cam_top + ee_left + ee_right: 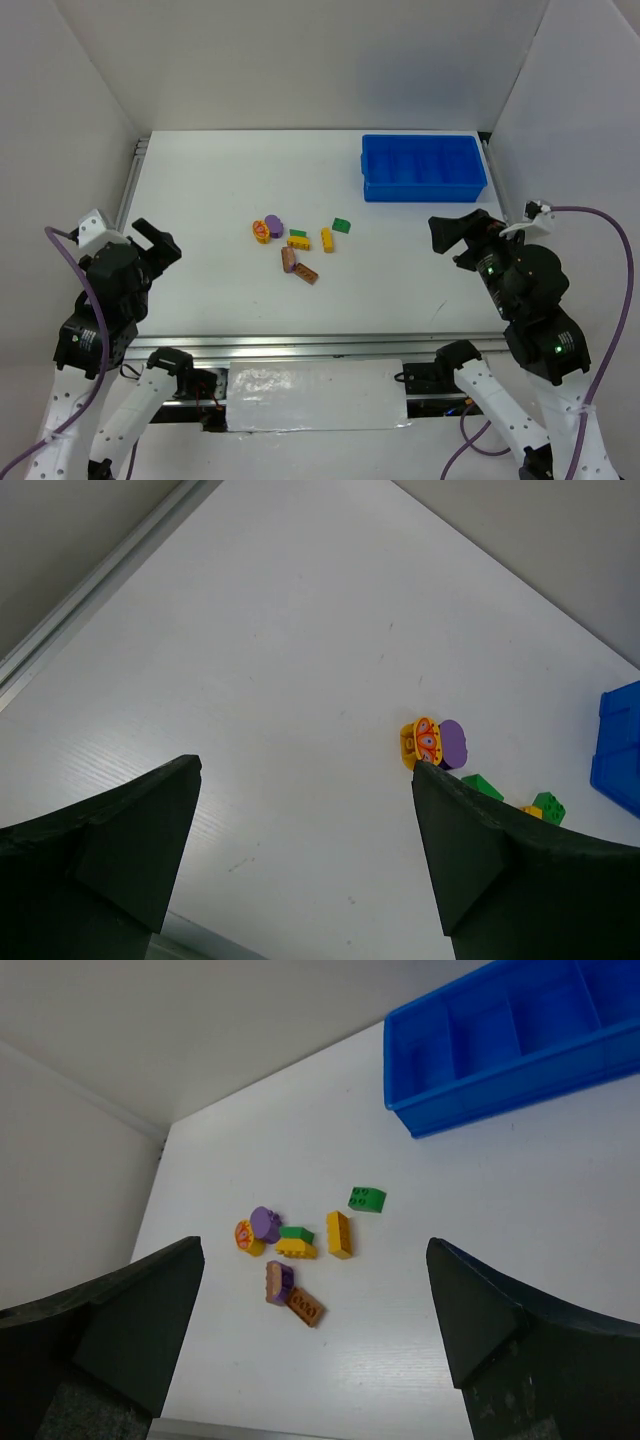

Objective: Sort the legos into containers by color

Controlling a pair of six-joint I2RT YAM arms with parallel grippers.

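My right gripper moves to the left in the top view and down around the lone yellow brick's near end (328,247) (342,1250) next, since bare table is on either side of that brick.
The legos lie in a loose cluster mid-table: a round purple piece (268,225) against a yellow printed piece (257,233), a yellow brick with a green piece on it (298,240), a yellow brick (327,239), a green square (342,225), a brown brick and a purple-and-brown piece (289,260) (307,272). The blue divided tray (423,186) stands at the far right. My left gripper (157,241) is open and empty, well left of the cluster. My right gripper (447,236) is open and empty, right of the cluster and in front of the tray. The right wrist view shows the whole cluster (296,1250) and the tray (520,1085).
White walls enclose the table on three sides. A metal rail (130,180) runs along the left edge. In the left wrist view the purple piece (452,742) and the tray's corner (620,750) show past my right finger (480,850).
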